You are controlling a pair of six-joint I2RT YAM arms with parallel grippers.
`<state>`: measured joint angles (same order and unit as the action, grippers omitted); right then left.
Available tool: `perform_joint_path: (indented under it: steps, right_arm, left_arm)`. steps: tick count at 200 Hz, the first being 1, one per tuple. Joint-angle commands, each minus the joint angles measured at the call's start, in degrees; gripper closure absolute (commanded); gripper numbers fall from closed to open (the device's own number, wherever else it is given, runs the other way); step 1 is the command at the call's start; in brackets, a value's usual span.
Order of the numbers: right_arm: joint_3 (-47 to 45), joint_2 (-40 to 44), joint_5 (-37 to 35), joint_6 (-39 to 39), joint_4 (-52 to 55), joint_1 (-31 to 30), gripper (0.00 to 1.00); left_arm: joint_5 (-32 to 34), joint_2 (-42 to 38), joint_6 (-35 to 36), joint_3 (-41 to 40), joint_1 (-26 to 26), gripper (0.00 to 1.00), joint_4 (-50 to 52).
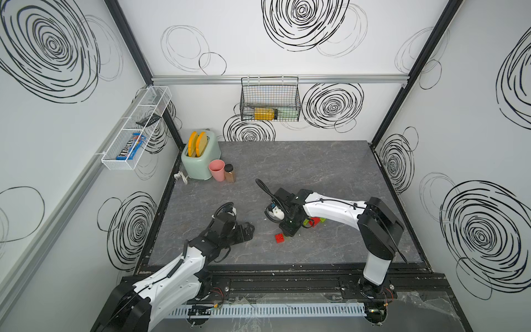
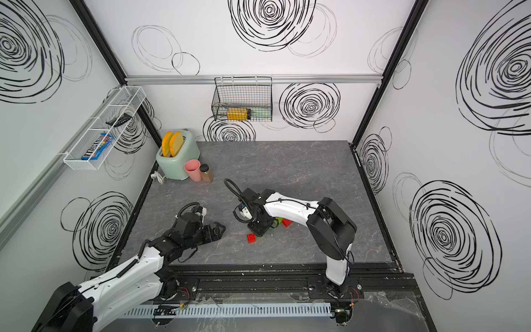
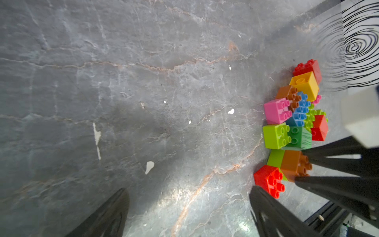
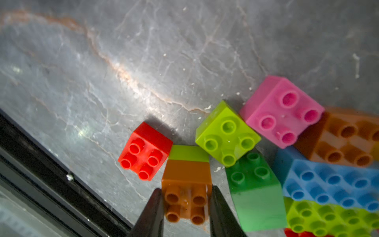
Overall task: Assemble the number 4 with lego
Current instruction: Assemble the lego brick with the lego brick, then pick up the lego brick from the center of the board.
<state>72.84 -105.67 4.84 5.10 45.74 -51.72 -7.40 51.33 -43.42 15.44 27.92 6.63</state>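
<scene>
The tabletop is bare outward of the stacked orange brick, beside the pink brick. My right gripper should next carry the orange brick outward and release it on that clear spot.
The lego lie in a loose pile (image 3: 297, 115) near the table's front middle, mostly hidden under my right arm in both top views (image 1: 316, 221) (image 2: 284, 222). A red brick (image 1: 279, 238) (image 2: 252, 238) (image 4: 145, 151) sits apart beside the pile. My right gripper (image 4: 186, 205) (image 1: 288, 230) is shut on an orange brick (image 4: 186, 184) (image 3: 293, 164) that is stacked on a lime brick (image 4: 188, 152). Pink (image 4: 281, 110), lime (image 4: 227, 133), green (image 4: 254, 184) and blue (image 4: 332, 182) bricks lie close by. My left gripper (image 3: 188, 205) (image 1: 245, 230) stands open over bare table, left of the pile.
At the back left stand a mint toaster (image 1: 199, 161), a pink cup (image 1: 217, 170) and a brown jar (image 1: 230, 173). A black wire basket (image 1: 270, 100) hangs on the back wall and a white rack (image 1: 135, 129) on the left wall. A black rail (image 4: 41, 164) borders the table's front.
</scene>
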Motion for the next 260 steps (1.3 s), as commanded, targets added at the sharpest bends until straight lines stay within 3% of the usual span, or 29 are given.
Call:
perform_joint_path:
  steps: [1, 36, 84, 100, 127, 163, 203, 260]
  right_arm:
    - [-0.2, -6.8, -5.4, 14.0, -1.5, 1.3, 1.0]
    - [4.1, -7.6, -4.9, 19.8, -5.3, 1.5, 1.0]
    - [11.8, -12.9, -3.6, 24.9, -4.2, 1.8, 0.88]
    - [12.8, -12.9, -3.0, 25.0, -3.4, 1.9, 0.78]
    - [12.7, -8.9, -3.4, 25.1, -3.6, 2.0, 0.53]
    - [8.0, -2.1, -3.5, 23.5, -4.4, 1.5, 0.3]
    - [-3.8, 4.9, 1.6, 22.3, -7.1, -2.6, 0.27]
    - [-3.8, -0.2, -0.3, 29.8, -6.9, -8.6, 0.27]
  left_arm:
    - [2.3, 0.8, 0.2, 2.4, 1.8, 0.04, -0.6]
    - [4.0, 3.6, 0.1, 4.1, 4.7, 0.04, -2.1]
    - [3.7, 6.5, 0.8, 5.7, 4.6, 0.04, -3.5]
    - [3.8, 7.1, 1.1, 5.9, 4.5, 0.04, -3.6]
    - [3.5, 7.7, 1.0, 5.7, 4.6, 0.04, -4.0]
    - [3.5, 7.4, 0.7, 5.7, 4.6, 0.04, -3.7]
    - [3.1, 6.4, -0.1, 4.9, 3.5, 0.04, -3.2]
    - [2.0, 4.3, -0.8, 2.9, 2.0, 0.04, -2.4]
